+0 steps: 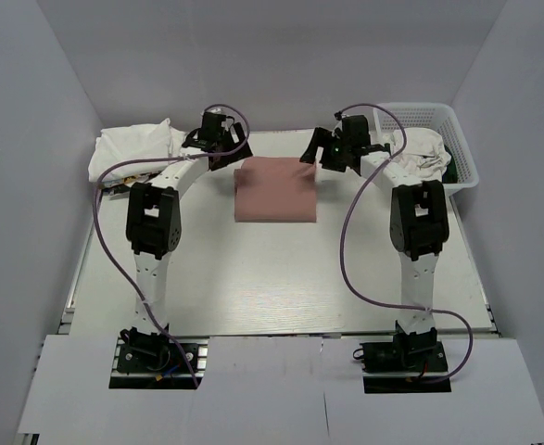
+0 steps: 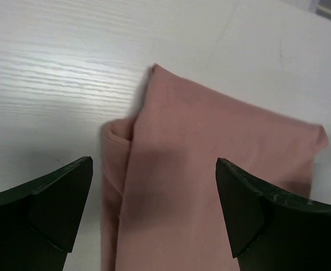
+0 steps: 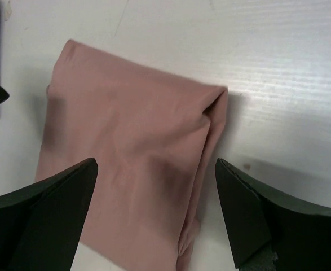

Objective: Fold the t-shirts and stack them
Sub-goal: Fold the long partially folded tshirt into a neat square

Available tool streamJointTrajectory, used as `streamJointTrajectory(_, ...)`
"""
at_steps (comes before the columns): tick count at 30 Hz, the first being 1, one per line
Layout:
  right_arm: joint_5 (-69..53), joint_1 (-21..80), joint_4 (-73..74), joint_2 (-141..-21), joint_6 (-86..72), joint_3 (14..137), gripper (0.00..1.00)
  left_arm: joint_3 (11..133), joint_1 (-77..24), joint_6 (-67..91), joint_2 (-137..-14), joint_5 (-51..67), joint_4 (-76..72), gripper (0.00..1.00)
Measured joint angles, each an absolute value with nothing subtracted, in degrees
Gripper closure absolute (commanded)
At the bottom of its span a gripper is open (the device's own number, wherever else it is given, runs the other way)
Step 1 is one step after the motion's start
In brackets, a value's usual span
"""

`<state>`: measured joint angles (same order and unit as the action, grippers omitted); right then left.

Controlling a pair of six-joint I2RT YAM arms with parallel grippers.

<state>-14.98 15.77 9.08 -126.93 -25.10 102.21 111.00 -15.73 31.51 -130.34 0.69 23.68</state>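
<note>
My left gripper moves back and down onto the dusty-pink t-shirt's side edge [image 1: 238, 178] [image 2: 118, 166] next. This edge, facing the folded white one, runs between the left gripper's open fingers.
The dusty-pink t-shirt [image 1: 274, 190] lies folded into a neat rectangle on the table at the middle back; its print is hidden. It also shows in the left wrist view [image 2: 210, 186] and in the right wrist view [image 3: 126, 164]. My left gripper [image 1: 223, 146] hovers open and empty above its far-left corner. My right gripper [image 1: 325, 151] hovers open and empty above its far-right corner. A white t-shirt [image 1: 132, 148] lies folded at the back left. Another white t-shirt [image 1: 418, 153] lies inside the basket at the back right.
A white plastic mesh basket [image 1: 457, 139] stands at the back right corner. Small coloured items [image 1: 123, 183] lie under the white t-shirt at the left edge. White walls close in the table on three sides. Purple cables loop from both arms.
</note>
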Motion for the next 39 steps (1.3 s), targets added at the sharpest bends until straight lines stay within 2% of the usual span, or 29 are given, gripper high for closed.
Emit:
streamJointTrajectory(3, -15.51, 16.16, 8.23, -122.04, -24.71, 96.47, 0.10, 107.35, -16.47, 29.69, -127.90, 5.23, 21.17, 0.00)
streamJointTrajectory(8, -20.14, 16.45, 3.49, -120.66, -25.39, 95.35, 0.10, 107.85, -17.85, 28.16, -128.35, 13.23, 18.50, 0.00)
streamJointTrajectory(19, -26.96, 16.49, -11.81, -135.98, -31.33, 97.91, 0.10, 112.77, -18.00, 28.56, -138.12, 20.38, 18.98, 0.00)
streamJointTrajectory(29, -28.01, 16.43, -11.51, -135.94, -29.36, 99.00, 0.10, 115.04, -17.21, 27.49, -138.15, 19.84, 22.52, 0.00)
streamJointTrajectory(33, -26.76, 16.53, -9.15, -126.52, -26.06, 90.19, 0.10, 111.57, -17.78, 25.39, -133.91, 17.06, 23.77, 0.00)
streamJointTrajectory(39, -21.93, 16.82, -10.79, -103.59, -21.87, 71.96, 0.10, 98.72, -17.98, 24.21, -121.51, 14.00, 25.82, 0.00)
